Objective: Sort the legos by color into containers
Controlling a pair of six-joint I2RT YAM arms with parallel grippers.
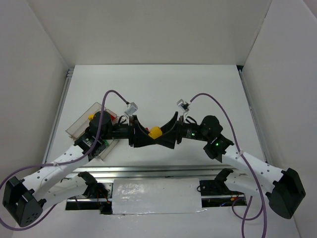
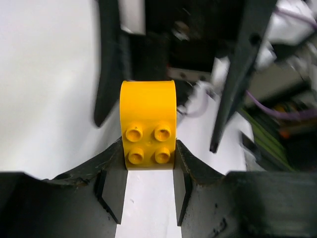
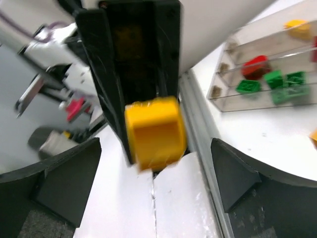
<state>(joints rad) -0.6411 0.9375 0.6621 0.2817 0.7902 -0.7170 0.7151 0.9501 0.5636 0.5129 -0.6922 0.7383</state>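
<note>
The tray section holding yellow (image 1: 82,122) is to the left of my left gripper in the top view, so my left gripper should next carry the brick over it, tilt down and let go.
A yellow brick (image 1: 155,132) with a rounded top and studs hangs in mid-air between both arms. My left gripper (image 1: 147,134) is shut on it; in the left wrist view the fingers press both sides of the yellow brick (image 2: 148,126). My right gripper (image 1: 167,133) is open, its jaws spread wide on either side of the same brick (image 3: 154,131) without touching it. The clear three-compartment tray (image 1: 79,124) lies at the left, partly hidden by the left arm. In the right wrist view the tray (image 3: 223,94) holds a red brick (image 3: 255,67), green bricks (image 3: 247,86) and a yellow brick (image 3: 297,27).
A metal rail (image 1: 148,171) and a white taped panel (image 1: 156,196) run along the near table edge below the grippers. White walls enclose the table. A bit of yellow (image 3: 313,135) shows at the right edge of the right wrist view.
</note>
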